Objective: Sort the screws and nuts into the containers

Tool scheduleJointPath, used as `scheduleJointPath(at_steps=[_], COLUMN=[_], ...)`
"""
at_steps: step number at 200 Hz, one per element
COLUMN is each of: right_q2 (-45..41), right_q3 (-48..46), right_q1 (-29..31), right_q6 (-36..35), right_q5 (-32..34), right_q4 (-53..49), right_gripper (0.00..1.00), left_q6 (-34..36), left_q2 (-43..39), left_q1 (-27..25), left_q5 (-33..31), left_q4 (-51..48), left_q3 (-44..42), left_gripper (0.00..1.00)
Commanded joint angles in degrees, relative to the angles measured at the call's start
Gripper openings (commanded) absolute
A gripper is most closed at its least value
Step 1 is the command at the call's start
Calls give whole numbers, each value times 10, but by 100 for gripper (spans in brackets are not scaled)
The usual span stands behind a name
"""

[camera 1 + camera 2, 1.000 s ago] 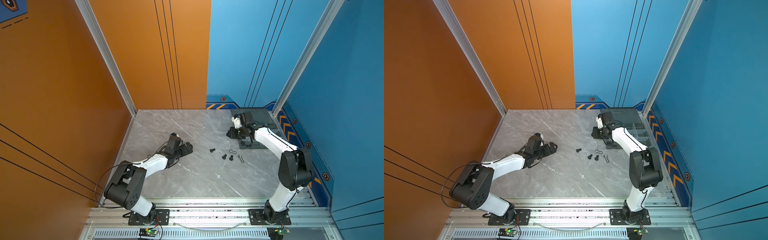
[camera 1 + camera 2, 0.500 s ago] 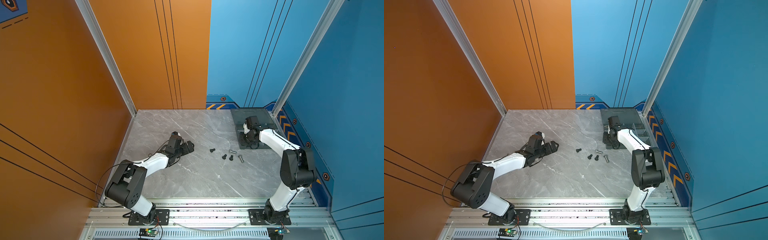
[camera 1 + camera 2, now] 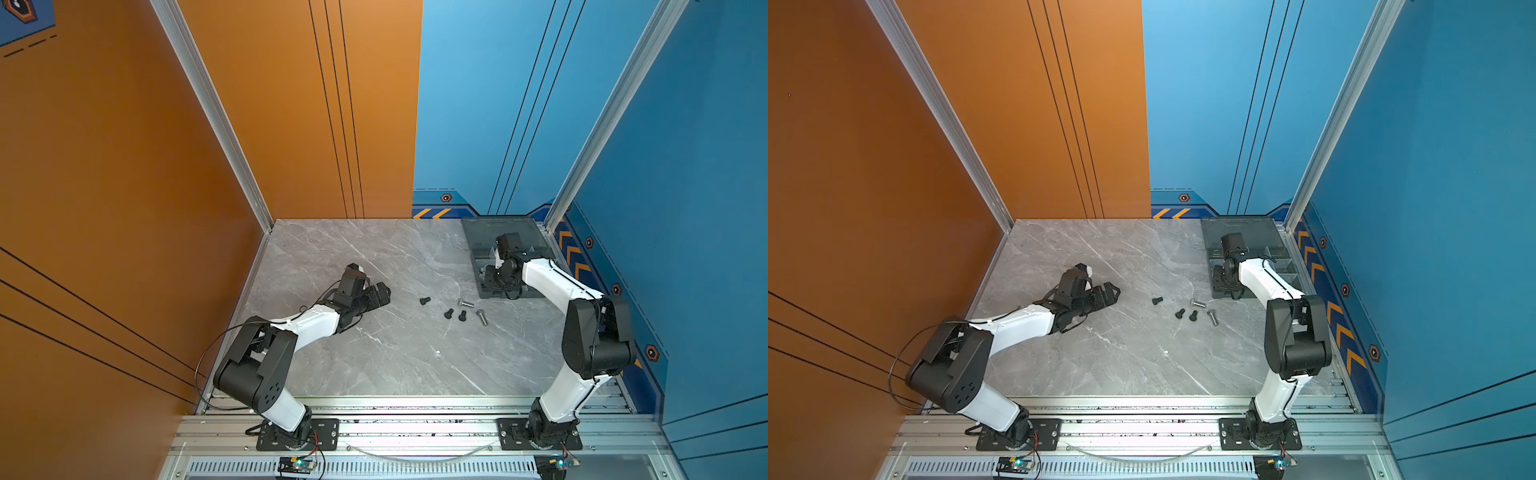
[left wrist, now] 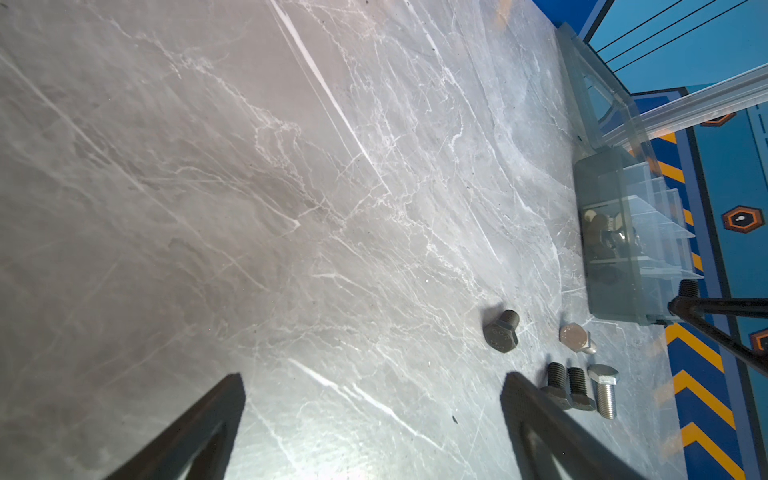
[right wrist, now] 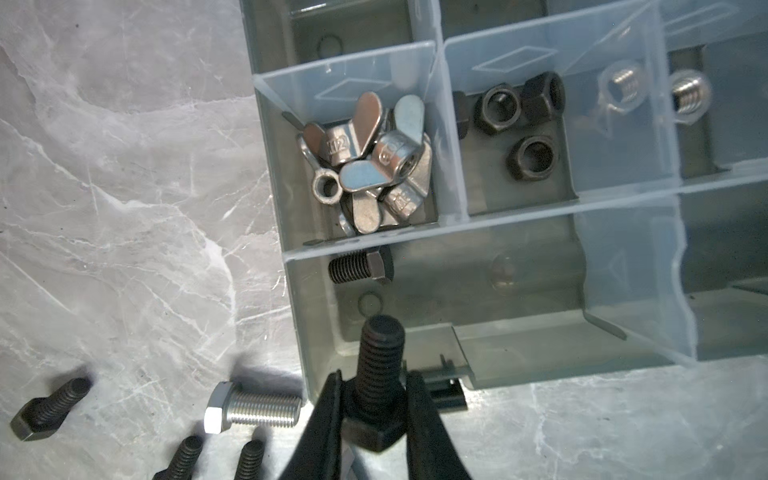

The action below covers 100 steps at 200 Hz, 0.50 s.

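Note:
My right gripper lowers next toward the box's near corner section point(image 5: 432, 296), which lies below it and already holds a black screw, and releases the screw's head there.
My right gripper point(image 5: 374, 399) is shut on the head of a black screw point(image 5: 380, 353), whose threaded end points over the near corner compartment of the grey organizer box point(image 5: 316, 332). That compartment holds one black screw point(image 5: 359, 268). Adjacent containers hold silver wing nuts point(image 5: 365, 162) and black hex nuts point(image 5: 519, 124). Loose screws lie on the table beside the box: two silver ones point(image 5: 253, 409) and black ones point(image 5: 45, 409). In a top view my left gripper point(image 3: 384, 293) rests open and empty, left of the loose screws point(image 3: 448, 313).
The box's open lid point(image 3: 503, 232) lies flat behind it against the back wall. The blue side wall point(image 3: 582, 257) runs close along the box's right. A silver screw point(image 4: 604, 395) and two black ones lie just beyond my left fingertip point(image 4: 523, 407).
My right gripper has carried the black screw rightward and toward the front, from left of the box to over its near corner. The left arm has hardly moved.

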Motion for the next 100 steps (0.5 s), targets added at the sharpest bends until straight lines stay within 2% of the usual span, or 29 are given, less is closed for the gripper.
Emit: scheduleJointPath(at_steps=[1, 23, 77, 100], right_q2=[18, 29, 47, 49], right_q3=[19, 24, 33, 32], right_q1=[-3, -2, 3, 5], right_q6=[-9, -8, -7, -6], right_q5=[11, 9, 8, 11], right_q4=[-15, -14, -14, -16], right_gripper=[0, 0, 9, 18], left_q6=[-6, -6, -6, -7], left_q2=[8, 8, 16, 18], left_q1=[-3, -4, -4, -4], left_q5=[7, 7, 9, 11], left_q4=[8, 7, 7, 8], left_q3=[17, 18, 21, 23], left_gripper=[98, 98, 98, 98])
